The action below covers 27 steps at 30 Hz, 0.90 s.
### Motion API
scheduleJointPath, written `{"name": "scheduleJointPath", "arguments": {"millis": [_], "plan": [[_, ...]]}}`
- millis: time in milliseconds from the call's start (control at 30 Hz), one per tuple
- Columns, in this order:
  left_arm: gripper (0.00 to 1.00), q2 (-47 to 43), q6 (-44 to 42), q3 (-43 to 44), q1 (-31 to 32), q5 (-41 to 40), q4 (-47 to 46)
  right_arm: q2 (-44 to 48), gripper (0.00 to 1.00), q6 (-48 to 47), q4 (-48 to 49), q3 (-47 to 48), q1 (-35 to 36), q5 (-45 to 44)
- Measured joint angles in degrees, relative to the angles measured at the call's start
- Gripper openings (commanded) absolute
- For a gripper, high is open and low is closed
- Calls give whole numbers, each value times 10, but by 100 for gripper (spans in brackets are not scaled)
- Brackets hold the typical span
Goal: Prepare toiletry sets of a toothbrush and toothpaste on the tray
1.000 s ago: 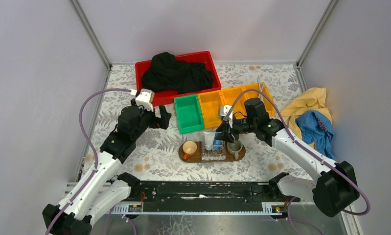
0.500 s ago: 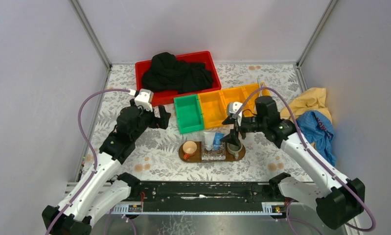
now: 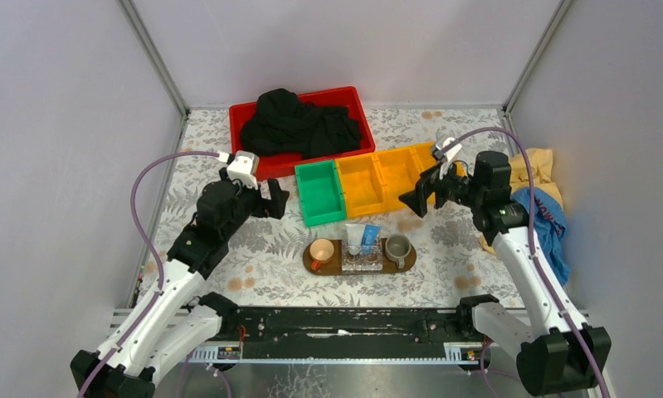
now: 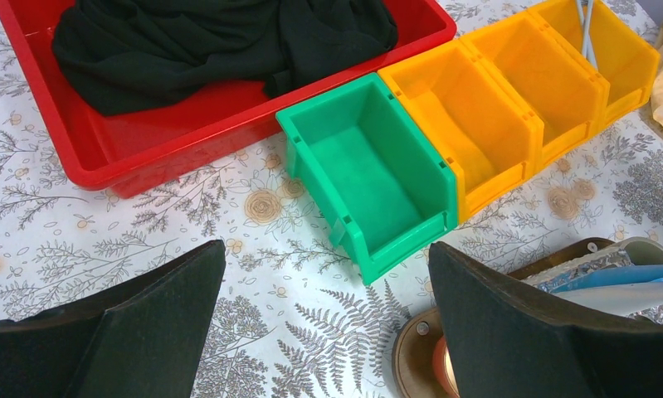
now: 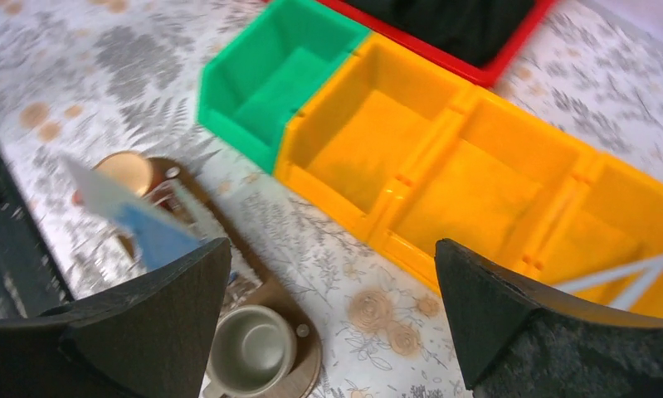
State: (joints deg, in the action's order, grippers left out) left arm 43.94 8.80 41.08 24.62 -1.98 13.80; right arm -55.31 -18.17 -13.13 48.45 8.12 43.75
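Observation:
My right gripper swings and turns to the right in the top view next. It lowers onto a toothbrush's near handle end, as the tray (image 3: 338, 267) lacks one.
The dark-brown oval tray (image 3: 338, 267) lies near the table's front. On it stand an orange cup (image 3: 320, 251), a clear ribbed box (image 3: 362, 260) and a grey-green cup (image 3: 397, 247). Two toothpaste tubes rest over the box, one white (image 3: 354, 237) (image 5: 104, 195) and one blue (image 3: 370, 238) (image 5: 158, 236). Two thin pale toothbrushes (image 3: 441, 148) (image 4: 586, 29) (image 5: 635, 278) lie in the rightmost yellow bin. My right gripper (image 3: 417, 197) (image 5: 332, 323) hangs open and empty between the tray and the yellow bins. Left of the green bin, my left gripper (image 3: 278, 199) (image 4: 328, 323) is open and empty.
A green bin (image 3: 321, 192) and a row of yellow bins (image 3: 377, 178) stand behind the tray. A red crate (image 3: 357, 108) with black cloth sits at the back. Yellow and blue cloths (image 3: 531, 195) lie at the right edge.
My right gripper opened, left the blue tube on the box and moved up and right, away from the tray toward the yellow bins. The left arm stayed still.

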Motion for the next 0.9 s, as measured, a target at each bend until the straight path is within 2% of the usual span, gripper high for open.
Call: {"name": "scheduleJointPath", "arguments": {"millis": [133, 300, 467, 700, 900], "plan": [[100, 0, 0, 0, 0, 0, 0, -53, 99, 60, 22, 7, -10, -101], [100, -1, 0, 0, 0, 1, 0, -134, 93, 101, 29, 37, -26, -224], [100, -1, 0, 0, 0, 1, 0, -178, 77, 122, 47, 59, -29, -306], [100, -2, 0, 0, 0, 1, 0, -254, 44, 149, 63, 110, -34, -364], [100, -2, 0, 0, 0, 1, 0, -337, 41, 180, 52, 167, -50, -377]]}}
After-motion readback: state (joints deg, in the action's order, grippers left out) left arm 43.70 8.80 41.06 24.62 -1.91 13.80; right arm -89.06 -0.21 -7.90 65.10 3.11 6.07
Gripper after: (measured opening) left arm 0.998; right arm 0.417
